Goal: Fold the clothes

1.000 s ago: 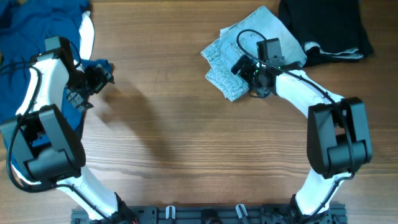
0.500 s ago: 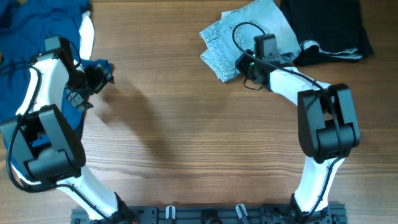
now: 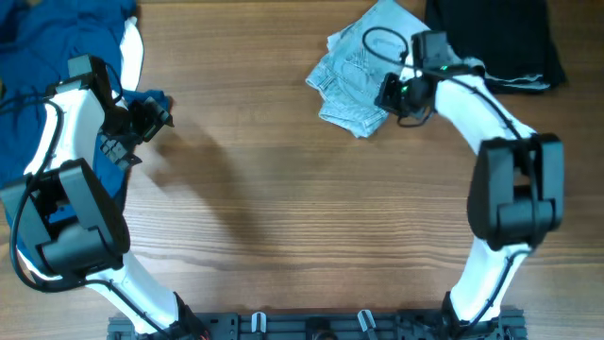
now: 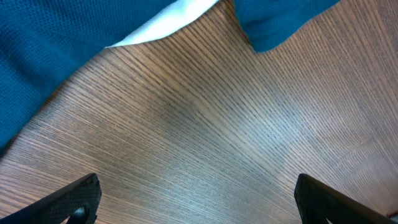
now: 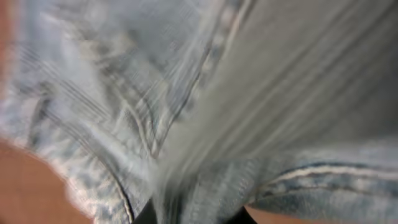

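The shorts lie bunched. My right gripper will next carry the denim up, then down and slightly back to the bare wood by the shorts' near end [image 3: 398,132].
The pale blue denim shorts [image 3: 359,71] lie bunched and folded at the back of the table, right of centre. My right gripper [image 3: 393,95] is at their right-hand edge and is shut on the denim. In the right wrist view the blurred shorts [image 5: 186,93] fill the frame, and a fold runs down between the dark fingertips of the gripper [image 5: 193,215]. My left gripper [image 3: 154,115] hovers at the far left beside a blue garment [image 3: 57,28]. It stands wide open [image 4: 199,202] over bare wood with nothing between its fingers.
A black garment [image 3: 491,38] lies at the back right, just behind the right arm. The blue garment with a white lining [image 4: 168,22] covers the back left corner and the left edge. The wooden table [image 3: 302,208] stretches between the arms.
My right gripper has shut on the shorts' edge and swung back and to the right, shifting the denim with it. The left arm has not moved.
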Motion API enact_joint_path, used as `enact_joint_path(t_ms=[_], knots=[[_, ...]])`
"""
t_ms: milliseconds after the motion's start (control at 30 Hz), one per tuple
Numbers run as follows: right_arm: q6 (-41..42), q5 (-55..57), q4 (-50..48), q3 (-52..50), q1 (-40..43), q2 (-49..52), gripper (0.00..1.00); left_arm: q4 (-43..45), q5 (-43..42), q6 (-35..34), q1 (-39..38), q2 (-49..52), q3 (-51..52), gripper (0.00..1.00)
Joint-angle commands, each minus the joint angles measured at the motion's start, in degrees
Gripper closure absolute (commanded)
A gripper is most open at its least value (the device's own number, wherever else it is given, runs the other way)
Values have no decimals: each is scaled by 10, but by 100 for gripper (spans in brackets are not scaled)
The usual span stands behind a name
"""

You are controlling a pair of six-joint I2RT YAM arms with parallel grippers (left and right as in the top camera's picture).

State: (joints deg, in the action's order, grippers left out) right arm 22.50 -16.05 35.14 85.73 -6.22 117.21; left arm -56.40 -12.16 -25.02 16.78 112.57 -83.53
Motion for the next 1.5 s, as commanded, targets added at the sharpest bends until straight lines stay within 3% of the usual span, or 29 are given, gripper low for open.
enact_joint_path(t_ms=[0,200,600,1033,1133,1233,1467], knots=[[-86,-17,37,73,-1,-101,96,0,3,-7,-3,-10,-8,0],[-99,-16,41,89,-1,-165,96,0,3,-7,-4,-10,-8,0],[-102,57,52,87,-1,-163,96,0,3,-7,-4,-10,-8,0],[-73,101,111,24,-1,-48,94,2,3,-7,-4,-10,-8,0],[-57,101,126,15,-1,-28,84,2,3,-7,-4,-10,-8,0],[-42,101,141,-1,-1,-15,61,3,3,-7,-4,-10,-8,0],[-26,105,105,-73,-1,-12,35,7,3,-7,-4,-10,-8,0]])
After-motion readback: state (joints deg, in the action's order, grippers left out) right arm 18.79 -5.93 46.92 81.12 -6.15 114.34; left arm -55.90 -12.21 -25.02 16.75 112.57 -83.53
